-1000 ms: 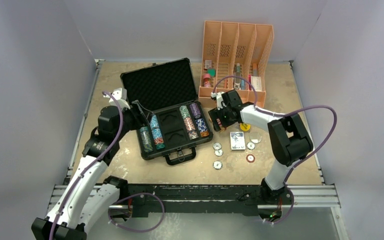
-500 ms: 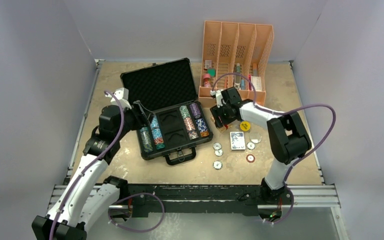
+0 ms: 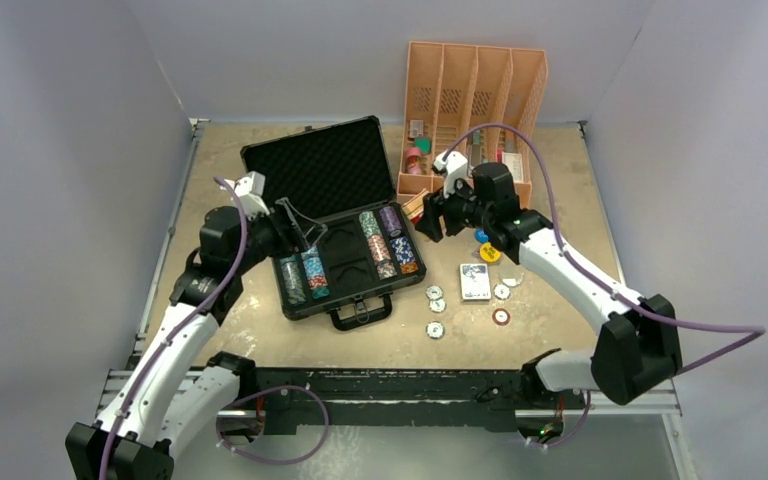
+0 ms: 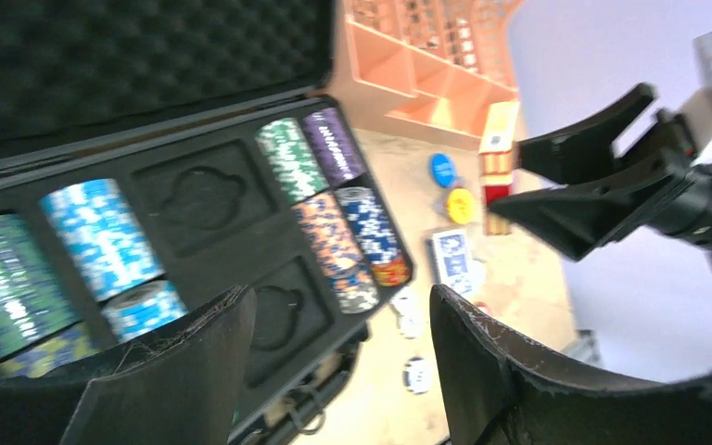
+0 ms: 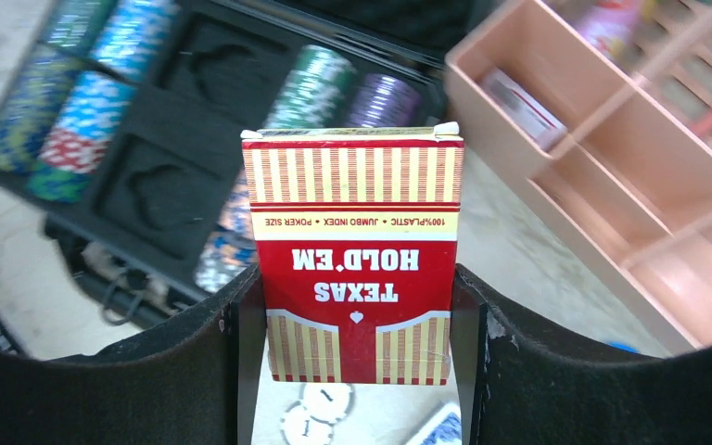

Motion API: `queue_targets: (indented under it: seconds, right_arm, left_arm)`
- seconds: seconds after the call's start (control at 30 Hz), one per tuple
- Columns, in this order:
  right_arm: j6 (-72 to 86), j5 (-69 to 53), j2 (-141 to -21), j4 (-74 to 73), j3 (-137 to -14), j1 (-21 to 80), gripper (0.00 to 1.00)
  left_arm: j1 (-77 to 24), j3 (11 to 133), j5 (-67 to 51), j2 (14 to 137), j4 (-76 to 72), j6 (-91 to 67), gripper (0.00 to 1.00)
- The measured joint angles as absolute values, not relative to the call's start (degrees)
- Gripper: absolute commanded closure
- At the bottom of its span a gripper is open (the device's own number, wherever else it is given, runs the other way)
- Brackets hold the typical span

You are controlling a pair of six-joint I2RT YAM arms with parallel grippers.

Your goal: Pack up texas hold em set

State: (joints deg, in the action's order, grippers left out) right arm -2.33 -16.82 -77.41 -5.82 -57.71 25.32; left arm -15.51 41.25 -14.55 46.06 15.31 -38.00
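Observation:
The red card deck's loose end sticks out past my right gripper's fingers. So my left gripper moves to the right in the top view onto it next.
The black briefcase (image 3: 312, 166) lies open, with stacks of poker chips (image 3: 301, 276) in its left row and more chips (image 3: 390, 243) in its right row. Its two middle foam slots (image 3: 348, 255) hold nothing. My right gripper (image 3: 428, 216) hangs just right of the case, shut on a red Texas Hold'em card deck (image 5: 352, 260) held upright. A blue card deck (image 3: 475, 282) lies on the table among several round dealer buttons (image 3: 434, 329). My left gripper (image 3: 298, 226) hovers open over the left chips (image 4: 102, 236), with nothing between its fingers.
The orange slotted organizer (image 3: 475, 105) stands at the back right, close behind my right gripper. A yellow disc (image 3: 489, 253) and a blue disc (image 3: 481, 237) lie near the blue deck. The case handle (image 3: 360, 315) faces the near edge.
My right arm has lifted the red deck off the table beside the organizer and swung it toward the case. My left gripper has risen slightly above the chips and widened.

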Motion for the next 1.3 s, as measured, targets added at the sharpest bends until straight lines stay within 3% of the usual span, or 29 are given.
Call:
queue_targets:
  seconds: [0.33, 0.77, 1.1, 1.2, 1.3]
  right_arm:
    - [-4.5, -26.9, -76.1, -2.7, -56.9, 37.8, 0.64]
    - [-7.0, -32.5, -82.7, -1.3, -57.0, 43.6, 0.64]
    - [-9.2, -32.4, -83.7, -1.2, -58.4, 44.9, 0.64]
    - [-10.2, -32.8, -83.7, -1.5, -59.4, 45.0, 0.64]
    - [-11.2, -33.0, -83.7, -2.3, -59.9, 45.0, 0.64]
  left_arm:
    - [-17.3, 40.8, -22.9, 50.6, 3.9, -55.7, 0.31]
    - [-23.7, 31.5, -31.2, 55.6, -6.3, -62.9, 0.32]
    - [-24.1, 27.8, -31.7, 55.0, -9.4, -66.2, 0.57]
    - [-24.0, 27.4, -32.4, 54.6, -9.2, -65.3, 0.70]
    - [-24.1, 27.3, -32.8, 54.4, -8.8, -64.8, 0.90]
